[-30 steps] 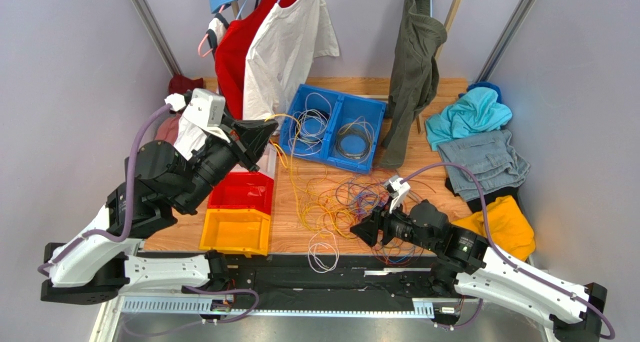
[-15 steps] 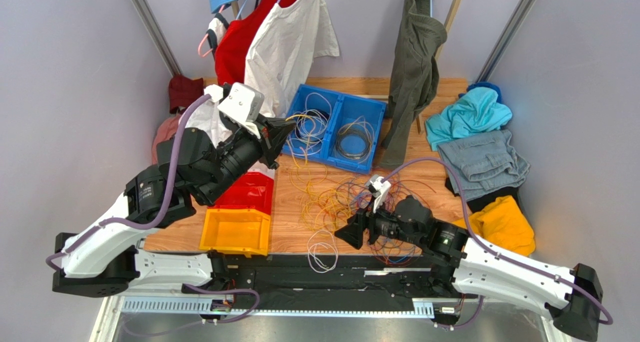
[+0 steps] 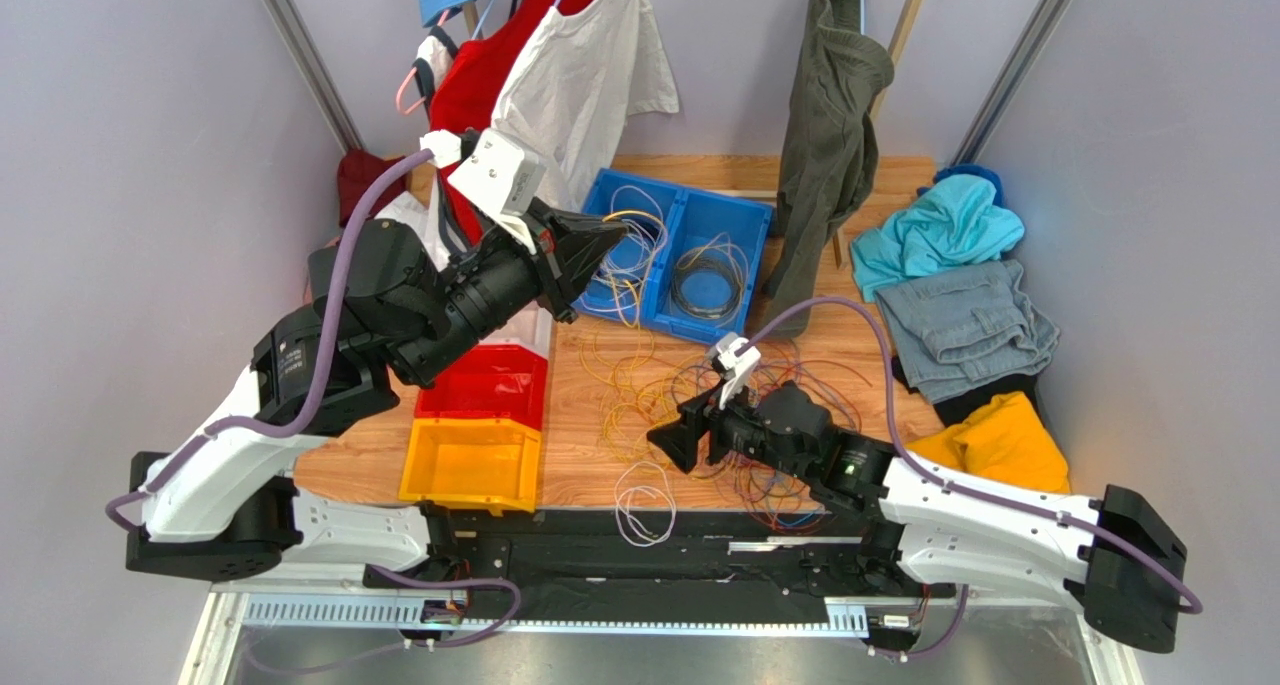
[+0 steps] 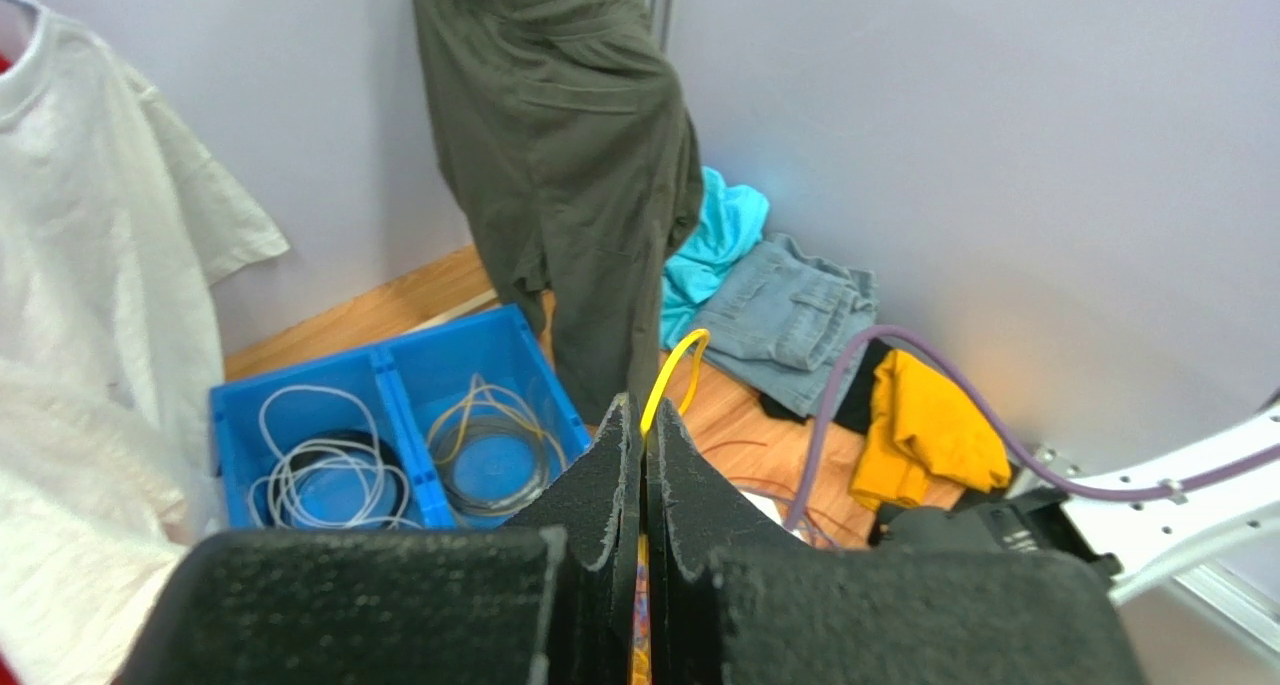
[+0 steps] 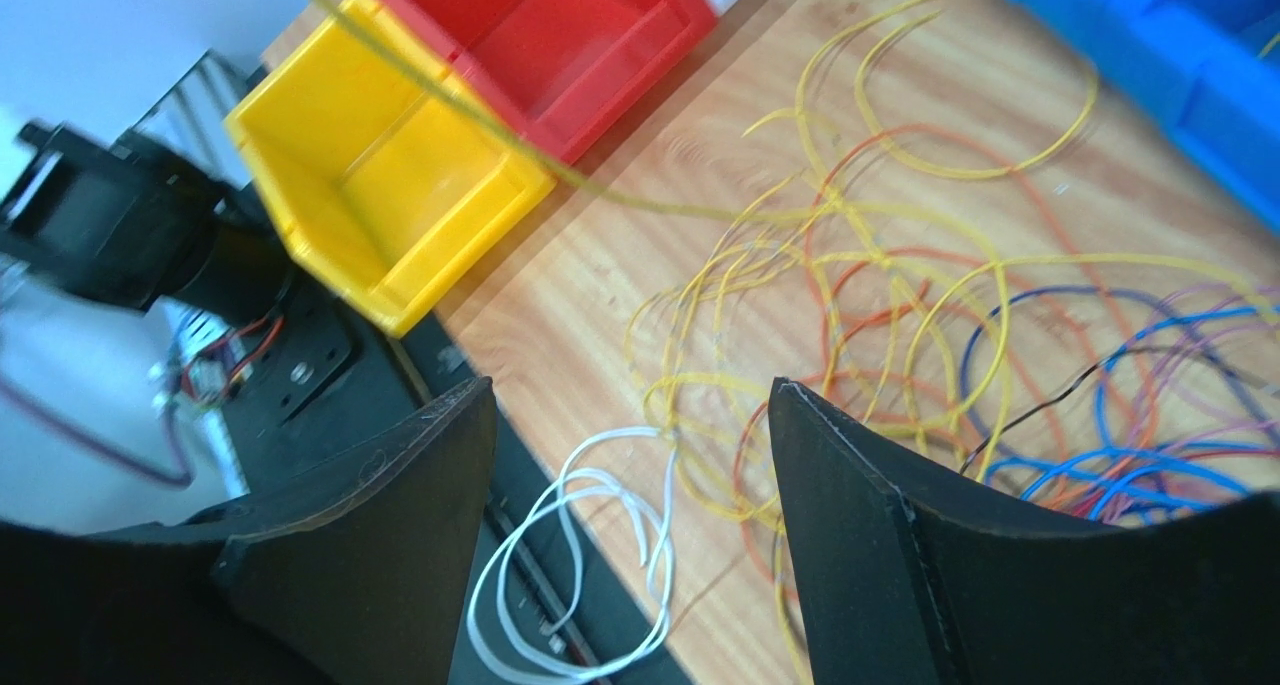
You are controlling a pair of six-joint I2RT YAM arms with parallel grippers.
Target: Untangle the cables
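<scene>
My right gripper moves its open fingers outward to the raised piece of yellow cable (image 5: pixel 631 198) next, since the piece of cable runs clear of the tangle there.
The cables (image 3: pixel 721 400) lie in a tangle of yellow, orange, blue and purple strands on the wooden table, also seen in the right wrist view (image 5: pixel 932 340). A white cable loop (image 3: pixel 646 502) hangs over the front edge (image 5: pixel 579 543). My left gripper (image 3: pixel 609 232) is raised beside the blue bin and shut on a yellow cable (image 4: pixel 672 367), which runs down to the tangle. In the left wrist view its jaws (image 4: pixel 643 430) are pressed together. My right gripper (image 3: pixel 676 448) is open and empty, low over the tangle's left front, above the white loop (image 5: pixel 631 393).
A blue two-part bin (image 3: pixel 670 258) holding coiled cables stands at the back. A red bin (image 3: pixel 481 385) and a yellow bin (image 3: pixel 470 463) sit front left. Shirts (image 3: pixel 579 85) and an olive garment (image 3: pixel 827 145) hang behind. Folded clothes (image 3: pixel 962 310) are piled at right.
My left gripper has swung right and forward toward the blue bin, still holding the yellow cable. My right gripper has moved left along the front of the tangle.
</scene>
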